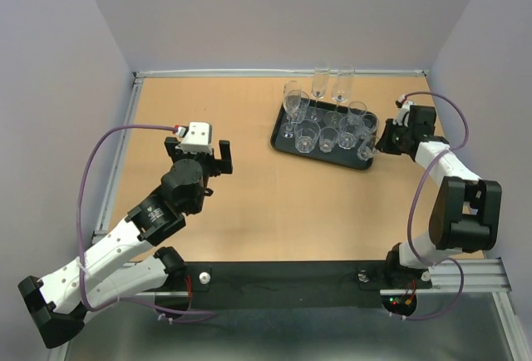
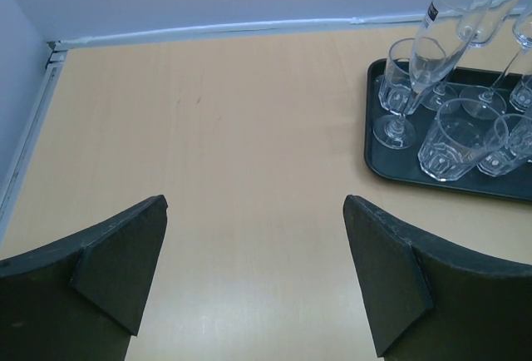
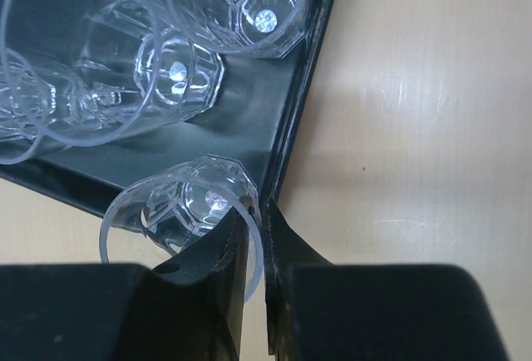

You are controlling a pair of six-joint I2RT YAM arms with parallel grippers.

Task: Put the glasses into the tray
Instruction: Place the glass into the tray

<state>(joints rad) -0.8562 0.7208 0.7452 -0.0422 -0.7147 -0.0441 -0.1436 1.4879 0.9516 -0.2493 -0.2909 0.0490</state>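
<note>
My right gripper should next go down a little over the tray's near corner [image 1: 363, 155] and move toward the neighbouring tumblers. Then it should open off the small tumbler's rim.
The black tray [image 1: 283, 140] lies at the far right of the table and holds several clear glasses [image 1: 307, 137]. Three flute glasses [image 1: 320, 83] stand on it, at the back and left. My right gripper [image 1: 372, 146] is at the tray's right near corner, shut on the rim of a small tumbler [image 3: 193, 201], one finger inside it. The tumbler sits in the tray's corner [image 3: 287, 132] beside other tumblers [image 3: 170, 74]. My left gripper [image 1: 214, 158] is open and empty over bare table left of the tray. The left wrist view shows the tray [image 2: 372, 140] and glasses [image 2: 455, 138] ahead right.
The wooden table [image 1: 208, 111] is enclosed by grey walls at the back and sides. A metal rail [image 1: 125, 145] runs along its left edge. A purple cable [image 1: 440, 145] loops by the right arm.
</note>
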